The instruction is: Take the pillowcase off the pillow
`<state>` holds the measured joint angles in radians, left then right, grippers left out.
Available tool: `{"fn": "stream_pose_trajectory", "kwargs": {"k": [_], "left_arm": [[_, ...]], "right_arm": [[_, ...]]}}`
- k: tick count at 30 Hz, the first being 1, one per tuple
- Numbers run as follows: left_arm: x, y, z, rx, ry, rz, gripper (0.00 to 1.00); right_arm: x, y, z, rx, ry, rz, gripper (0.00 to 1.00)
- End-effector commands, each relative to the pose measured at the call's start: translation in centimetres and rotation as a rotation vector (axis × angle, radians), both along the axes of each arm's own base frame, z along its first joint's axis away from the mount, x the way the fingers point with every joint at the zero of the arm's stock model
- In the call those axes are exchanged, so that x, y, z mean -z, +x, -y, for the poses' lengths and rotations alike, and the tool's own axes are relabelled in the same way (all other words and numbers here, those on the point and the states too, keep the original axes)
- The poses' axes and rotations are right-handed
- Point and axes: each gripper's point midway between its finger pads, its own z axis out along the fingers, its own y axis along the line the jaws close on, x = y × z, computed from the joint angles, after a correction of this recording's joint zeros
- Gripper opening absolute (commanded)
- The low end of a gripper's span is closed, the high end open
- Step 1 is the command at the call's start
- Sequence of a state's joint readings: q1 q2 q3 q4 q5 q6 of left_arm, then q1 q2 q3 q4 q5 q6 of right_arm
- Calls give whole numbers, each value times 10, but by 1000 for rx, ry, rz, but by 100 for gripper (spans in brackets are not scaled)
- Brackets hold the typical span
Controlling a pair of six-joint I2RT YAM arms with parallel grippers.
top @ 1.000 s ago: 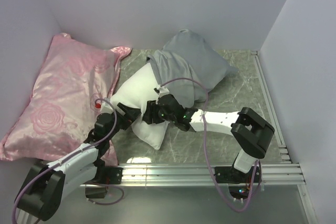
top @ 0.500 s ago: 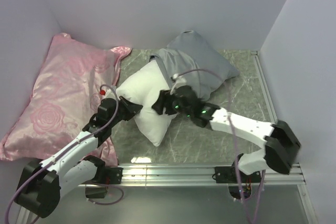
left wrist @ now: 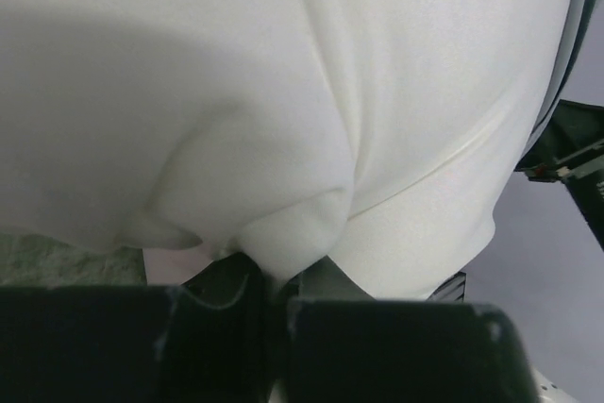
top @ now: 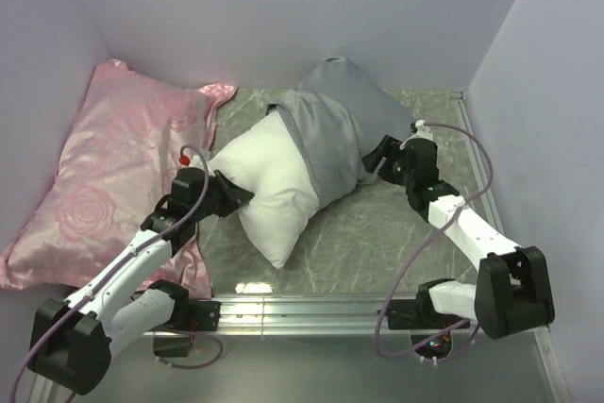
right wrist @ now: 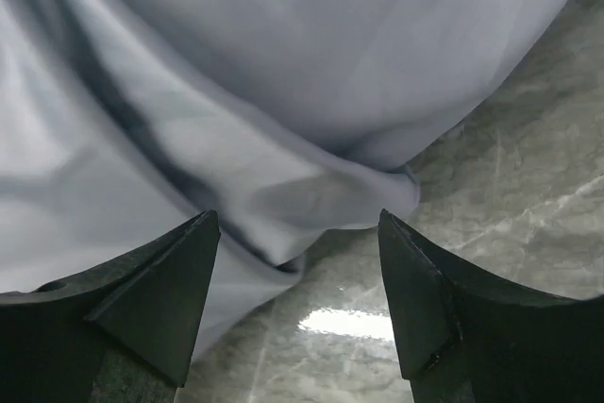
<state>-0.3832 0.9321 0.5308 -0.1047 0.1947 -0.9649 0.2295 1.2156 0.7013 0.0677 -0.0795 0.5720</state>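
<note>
A fold of the pillowcase (top: 335, 125) lies just below the open fingers of my right gripper, so my right gripper will next move down toward the pillowcase's loose tip and close around that fold.
The white pillow (top: 269, 186) lies in the middle of the marble table, its far half inside the grey pillowcase (top: 335, 125). My left gripper (top: 242, 197) is at the pillow's bare left edge, and in the left wrist view the left gripper (left wrist: 274, 280) is shut on a pinched fold of the pillow (left wrist: 283, 92). My right gripper (top: 370, 165) sits at the pillowcase's lower right edge. In the right wrist view the right gripper (right wrist: 297, 219) is open, its fingers just above a fold of the pillowcase (right wrist: 283, 92), gripping nothing.
A pink rose-patterned satin pillow (top: 113, 167) fills the left side against the wall. Aluminium rails run along the near edge (top: 377, 309) and the right edge (top: 481, 176). Walls close the back and both sides.
The left gripper has shut on the pillow's edge. The right arm has swung from the pillow's middle to the right side of the pillowcase, its jaws opening wider.
</note>
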Motion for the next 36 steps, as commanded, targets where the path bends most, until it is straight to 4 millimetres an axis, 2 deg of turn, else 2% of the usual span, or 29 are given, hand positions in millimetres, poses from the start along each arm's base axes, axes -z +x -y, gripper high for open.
{"fn": "stream_pose_trajectory", "kwargs": {"k": [1, 3, 4, 6, 10, 12, 13, 14, 15, 16, 17, 18, 19, 20, 21, 23, 24, 26, 27, 28, 33, 34, 36], "left_arm": [[-36, 3, 4, 72, -33, 60, 0], [-40, 7, 2, 70, -38, 62, 0], [-45, 12, -1, 65, -40, 67, 0], [-50, 17, -2, 62, -41, 76, 0], [-67, 31, -8, 48, -50, 100, 0], [-73, 37, -15, 31, -45, 107, 0], [-83, 42, -17, 26, -44, 126, 0], [-89, 45, -21, 21, -41, 136, 0], [-91, 46, -24, 16, -35, 131, 0], [-105, 54, -35, -10, -28, 166, 0], [-110, 57, -41, -20, -27, 175, 0], [-115, 62, -55, -50, -25, 182, 0], [-130, 65, -60, -60, -30, 212, 0], [-135, 67, -66, -70, -37, 225, 0], [-140, 72, -80, -106, -42, 236, 0], [-148, 74, -88, -109, -57, 251, 0], [-151, 77, -101, -137, -57, 258, 0], [-159, 78, -113, -155, -59, 275, 0], [-162, 80, -128, -194, -52, 284, 0], [-168, 80, -133, -204, -53, 296, 0], [-183, 79, -150, -260, -66, 325, 0], [-189, 78, -151, -268, -70, 340, 0], [-190, 79, -151, -268, -74, 341, 0]], "right_arm": [[-20, 14, -10, -82, -5, 114, 75], [-5, 13, -4, -60, -16, 94, 75], [-5, 16, -3, -56, -1, 113, 75], [11, 12, -7, -78, 13, 86, 75], [18, 17, -15, -106, 55, 109, 70], [20, 19, -18, -110, 74, 100, 60], [18, 19, -18, -102, 79, 102, 53], [15, 21, -16, -87, 86, 104, 29], [9, 23, -12, -63, 87, 112, 16], [11, 22, -7, -35, 78, 80, 7], [2, 29, 6, 23, 72, 90, 0], [-5, 31, 15, 61, 69, 93, 0], [-11, 34, 24, 100, 71, 72, 0], [-14, 36, 34, 135, 68, 64, 0], [-12, 35, 53, 197, 58, 29, 0], [-24, 40, 70, 249, 59, 37, 0], [-26, 41, 86, 296, 50, 32, 0], [-25, 39, 106, 361, 43, 7, 0], [-23, 36, 115, 386, 48, -10, 0], [-24, 35, 136, 446, 71, -14, 0], [-31, 31, 182, 557, 136, -17, 0], [-39, 28, 198, 600, 145, 1, 0], [-45, 28, 203, 605, 146, 13, 0]]}}
